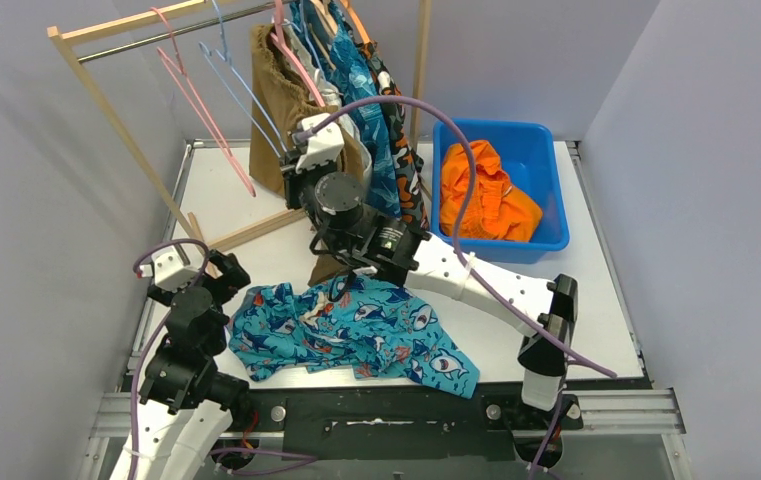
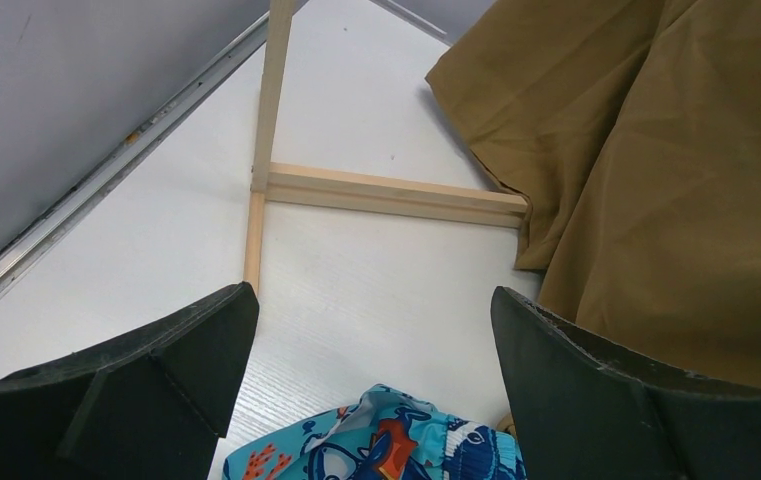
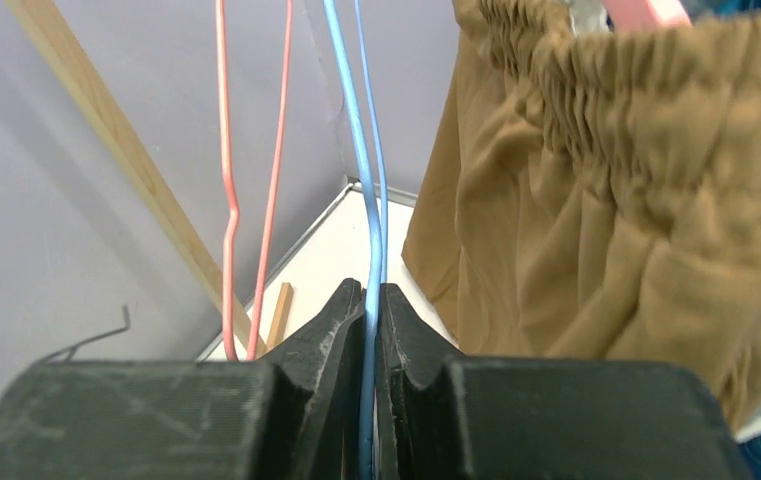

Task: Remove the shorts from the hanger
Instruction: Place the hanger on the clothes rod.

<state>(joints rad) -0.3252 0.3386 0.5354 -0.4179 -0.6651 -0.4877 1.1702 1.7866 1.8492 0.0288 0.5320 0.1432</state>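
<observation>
I will slide the blue hanger sideways toward the empty pink hanger with my right gripper next and open the gripper, because the blue hanger hangs close beside the brown shorts.
The brown shorts hang from a pink hanger on the rack, with the blue patterned shorts and other pairs behind them. My right gripper is shut on the lower wire of an empty blue hanger, just left of the brown shorts. The teal shark-print shorts lie crumpled on the table at the front. My left gripper stands open low over the table, with the edge of the shark-print shorts below it and nothing between its fingers. Orange shorts lie in the bin.
A blue plastic bin stands at the back right. The wooden rack leans at the back left, its base bars lying on the table. An empty pink hanger hangs left of the blue one. Grey walls enclose the table.
</observation>
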